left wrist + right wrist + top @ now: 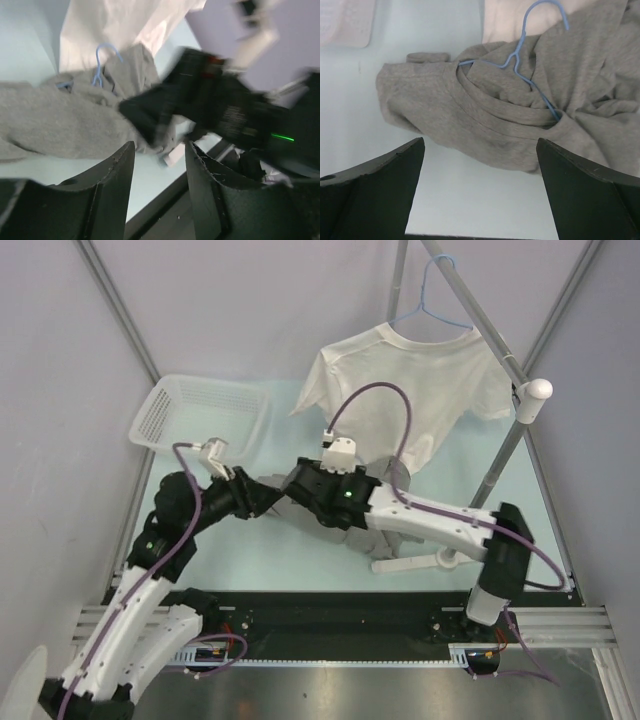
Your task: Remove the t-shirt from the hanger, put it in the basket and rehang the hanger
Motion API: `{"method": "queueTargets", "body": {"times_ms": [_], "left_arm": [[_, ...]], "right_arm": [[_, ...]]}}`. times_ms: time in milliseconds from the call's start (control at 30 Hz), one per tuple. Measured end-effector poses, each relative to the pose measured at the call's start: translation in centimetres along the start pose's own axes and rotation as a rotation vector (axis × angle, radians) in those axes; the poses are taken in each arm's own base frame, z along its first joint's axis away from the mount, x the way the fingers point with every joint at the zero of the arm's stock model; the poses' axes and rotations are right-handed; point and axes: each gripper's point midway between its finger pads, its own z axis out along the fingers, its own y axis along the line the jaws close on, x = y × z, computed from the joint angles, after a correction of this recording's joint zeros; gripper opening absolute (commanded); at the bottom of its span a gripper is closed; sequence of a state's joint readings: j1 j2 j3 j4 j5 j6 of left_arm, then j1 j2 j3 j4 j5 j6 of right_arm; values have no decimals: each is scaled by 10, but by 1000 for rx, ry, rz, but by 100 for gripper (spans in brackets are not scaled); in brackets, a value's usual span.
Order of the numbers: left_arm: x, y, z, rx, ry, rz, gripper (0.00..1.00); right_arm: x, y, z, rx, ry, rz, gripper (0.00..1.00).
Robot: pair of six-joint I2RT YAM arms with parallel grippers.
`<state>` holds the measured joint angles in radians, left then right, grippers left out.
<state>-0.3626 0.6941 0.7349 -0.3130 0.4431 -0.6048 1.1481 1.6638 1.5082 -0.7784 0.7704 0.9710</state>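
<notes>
My right gripper moves down and outward past the shirt's collar onto the hanger's neck below the hook point(520, 44) next, since bare wire sticks out there.
A grey t-shirt point(490, 125) lies crumpled on the table with a blue wire hanger point(520, 65) threaded through its neck, the hook sticking out. In the top view the grey t-shirt point(272, 483) is mostly hidden under both arms. My right gripper point(480, 145) is wide open and empty, just short of the shirt's near edge; it also shows in the top view point(293, 486). My left gripper point(160, 150) is open and empty, facing the grey t-shirt point(60, 120) and hanger point(100, 65) from the other side, with the right gripper blurred close in front.
A white t-shirt point(405, 390) hangs on a second blue hanger point(430, 310) from a rack point(505, 455) at the back right, its base point(410, 562) beside my right arm. A white mesh basket point(200, 415) stands at the back left.
</notes>
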Motion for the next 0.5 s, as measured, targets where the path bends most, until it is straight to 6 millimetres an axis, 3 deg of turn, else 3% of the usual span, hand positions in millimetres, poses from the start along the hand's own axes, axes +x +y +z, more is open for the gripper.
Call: {"method": "queueTargets", "body": {"times_ms": [167,300,400,467,500], "left_arm": [[-26,-19,-45,-11,-196,81,55],[-45,-32,-72,-19,-300,134,55],[-43,-30,-73,-35,-296,140,55],[-37,-26,-72,-45,-273,133,55],[-35,-26,-72,-48,-265,131,56]], "right_arm": [[16,16,50,124,29,94,99],[20,-1,87,209,66,137,93],[14,-20,104,251,65,151,77],[11,-27,111,264,61,150,57],[11,-30,113,269,61,150,56]]}}
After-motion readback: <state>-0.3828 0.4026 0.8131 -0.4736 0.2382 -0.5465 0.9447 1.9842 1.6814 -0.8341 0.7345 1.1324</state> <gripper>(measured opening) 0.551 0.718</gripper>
